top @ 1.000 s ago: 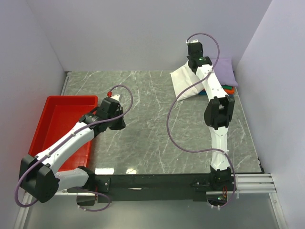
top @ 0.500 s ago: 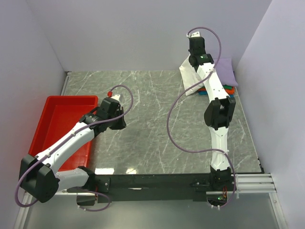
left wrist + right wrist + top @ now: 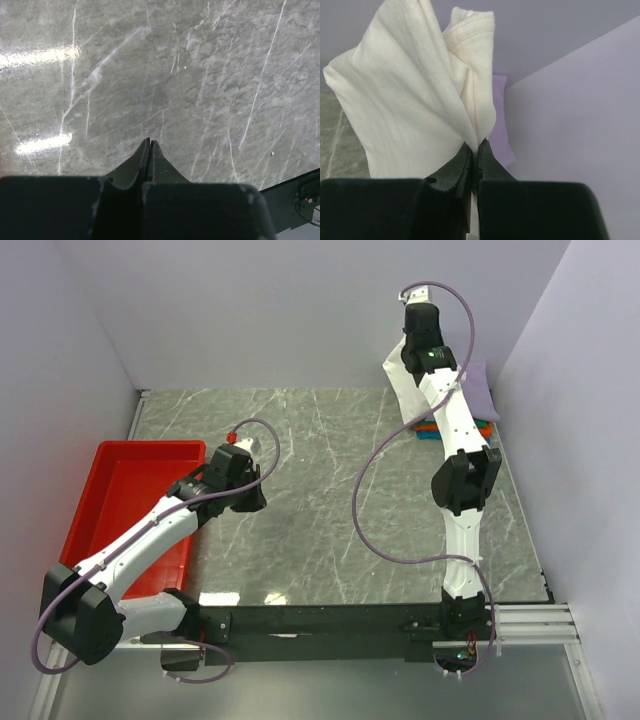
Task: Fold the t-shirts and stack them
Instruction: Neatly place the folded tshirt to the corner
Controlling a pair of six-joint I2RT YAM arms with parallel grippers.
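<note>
Next, my right gripper shifts right in the top view over the lavender t-shirt [image 3: 500,127] below it, the white cloth [image 3: 410,105] hanging beside, then lowers and releases.
My right gripper [image 3: 416,325] is raised high at the back right, shut on the white t-shirt [image 3: 402,390], which hangs from it down to the pile. In the right wrist view the jaws [image 3: 476,145] pinch a fold of the white cloth [image 3: 410,105]; its print is hidden. The lavender t-shirt [image 3: 476,390] lies against the right wall, also showing in the right wrist view [image 3: 501,125]. Orange [image 3: 429,434], teal [image 3: 484,429] and green [image 3: 478,420] t-shirts peek out beneath. My left gripper [image 3: 243,452] is shut and empty above the marble table [image 3: 200,75], its tips [image 3: 149,142] together.
A red plastic tray [image 3: 120,490] stands at the table's left side, under my left arm. Lilac walls close in the back and both sides. The right arm's purple cable [image 3: 365,500] loops over the table's middle right.
My right gripper has risen and moved toward the back wall, lifting the white t-shirt off the pile so it hangs narrower. The left arm has not moved.
</note>
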